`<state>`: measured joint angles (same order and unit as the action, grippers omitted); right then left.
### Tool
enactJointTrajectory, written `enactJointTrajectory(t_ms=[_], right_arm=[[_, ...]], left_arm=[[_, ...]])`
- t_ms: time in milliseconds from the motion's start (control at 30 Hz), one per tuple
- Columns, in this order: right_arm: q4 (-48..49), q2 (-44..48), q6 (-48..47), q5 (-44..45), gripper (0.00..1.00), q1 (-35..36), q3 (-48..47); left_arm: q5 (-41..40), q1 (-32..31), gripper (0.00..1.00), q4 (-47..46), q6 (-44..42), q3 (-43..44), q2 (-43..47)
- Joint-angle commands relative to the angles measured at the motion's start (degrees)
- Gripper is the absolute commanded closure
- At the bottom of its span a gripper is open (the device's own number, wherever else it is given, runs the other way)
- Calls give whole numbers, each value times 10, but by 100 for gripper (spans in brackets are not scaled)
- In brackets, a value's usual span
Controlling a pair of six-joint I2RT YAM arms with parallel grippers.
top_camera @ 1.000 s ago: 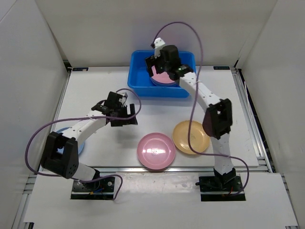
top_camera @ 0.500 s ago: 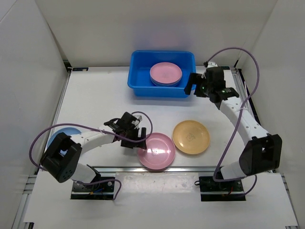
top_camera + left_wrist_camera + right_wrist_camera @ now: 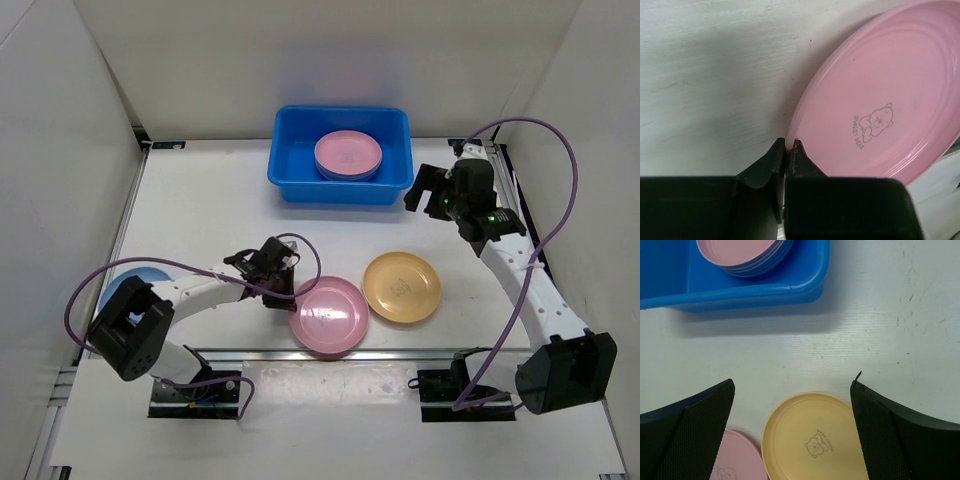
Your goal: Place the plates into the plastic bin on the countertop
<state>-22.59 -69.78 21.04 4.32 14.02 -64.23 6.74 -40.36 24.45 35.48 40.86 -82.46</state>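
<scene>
I will next raise the pink plate (image 3: 328,316) with my left gripper, carry it outward and lower it there to release it. The bin's plate stack (image 3: 348,154) lies outward of that gripper.
A pink plate (image 3: 328,316) lies near the countertop's front edge, and my left gripper (image 3: 285,292) is shut on its left rim. The left wrist view shows both fingertips (image 3: 796,150) pinched together at the edge of this pink plate (image 3: 880,100). An orange-yellow plate (image 3: 401,287) lies just right of it. The blue plastic bin (image 3: 340,190) at the back holds a stack of plates (image 3: 348,155) with a pink one on top. My right gripper (image 3: 425,190) hangs open to the right of the bin; below it, the right wrist view shows the yellow plate (image 3: 815,440).
A light blue plate (image 3: 120,285) lies at the left edge, partly hidden behind the left arm's elbow. White walls enclose the countertop (image 3: 200,200) on three sides. Purple cables loop over both arms.
My left gripper slid right to the pink plate's rim and shut on it. My right arm drew back from the bin toward the right and front, still open.
</scene>
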Motion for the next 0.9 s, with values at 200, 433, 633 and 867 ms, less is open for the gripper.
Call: enactJointTrajectory(t_ms=[200,433,633,867], right_arm=[[2,30,1,41,1,-3,28],[4,23,4,31,1,-28,51],[6,23,13,-3,1,-75,58],[-4,21,15,-15,1,-123,82]], left_arm=[[-192,-2,90,153,0,92,109],[-280,3,90,142,-73,244,167],[-242,81,90,58,-170,447,23],[-118,179,91,89,-214,795,-317]])
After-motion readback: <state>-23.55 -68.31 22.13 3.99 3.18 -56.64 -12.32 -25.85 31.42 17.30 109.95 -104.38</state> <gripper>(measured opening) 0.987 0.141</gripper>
